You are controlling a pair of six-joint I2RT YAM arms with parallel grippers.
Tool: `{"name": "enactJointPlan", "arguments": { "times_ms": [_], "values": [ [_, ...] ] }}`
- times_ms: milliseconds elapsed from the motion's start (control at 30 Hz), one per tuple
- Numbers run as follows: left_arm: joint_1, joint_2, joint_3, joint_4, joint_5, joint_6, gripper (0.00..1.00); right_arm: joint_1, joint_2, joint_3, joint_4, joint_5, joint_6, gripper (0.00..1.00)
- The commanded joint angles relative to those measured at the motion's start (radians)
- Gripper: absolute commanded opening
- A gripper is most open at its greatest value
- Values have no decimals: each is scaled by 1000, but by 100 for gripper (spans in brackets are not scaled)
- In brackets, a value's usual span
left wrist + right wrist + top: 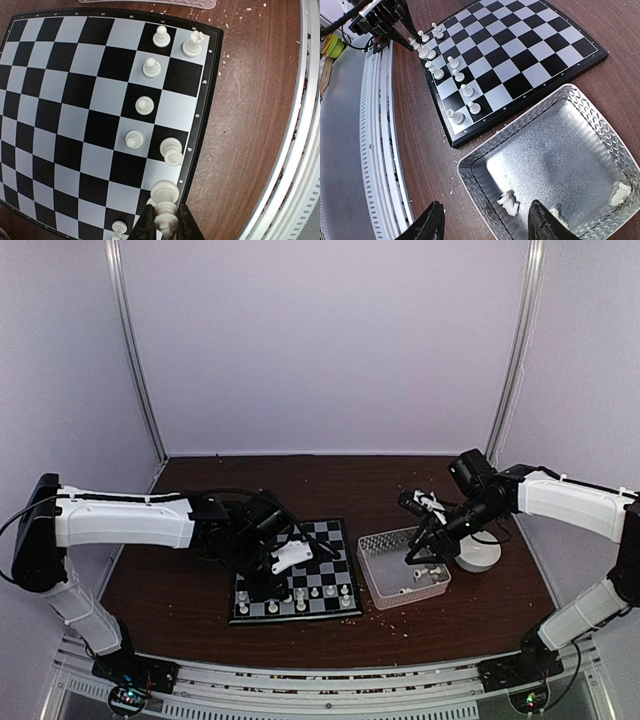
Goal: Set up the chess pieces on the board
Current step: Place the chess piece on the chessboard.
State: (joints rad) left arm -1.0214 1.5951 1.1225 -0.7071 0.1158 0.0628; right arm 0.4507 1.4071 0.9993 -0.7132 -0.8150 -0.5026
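Observation:
The middle white piece (559, 218) lies below the robot's right gripper, so the gripper should next tilt to point down and lower into the clear tray (470, 172) onto that piece.
The black and pale checked board (325, 540) lies on the table, also in the left wrist view (75, 100) and the right wrist view (520, 55). Several white chess pieces (144, 105) stand along its near rows. My left gripper (165, 227) is shut on a tall white piece (165, 202) whose base rests at the board's edge row. My right gripper (485, 225) is open above the near corner of the clear tray (470, 172), over a lying white piece (508, 203). Two more pieces (620, 192) lie in the tray.
The clear tray (372, 580) sits right of the board. A white round object (482, 558) stands behind my right gripper (413, 556). Pale crumbs (227, 20) scatter on the brown table. The metal rail (375, 165) runs along the near table edge.

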Motion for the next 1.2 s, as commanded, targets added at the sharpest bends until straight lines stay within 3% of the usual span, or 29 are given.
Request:
{"name": "enactJointPlan", "arguments": {
  "times_ms": [0, 1167],
  "values": [
    [-8, 34, 10, 53, 14, 15, 12, -8, 11, 2, 1, 4, -16, 56],
    [-16, 120, -21, 71, -33, -14, 12, -7, 23, 3, -14, -18, -22, 57]
  ]
}}
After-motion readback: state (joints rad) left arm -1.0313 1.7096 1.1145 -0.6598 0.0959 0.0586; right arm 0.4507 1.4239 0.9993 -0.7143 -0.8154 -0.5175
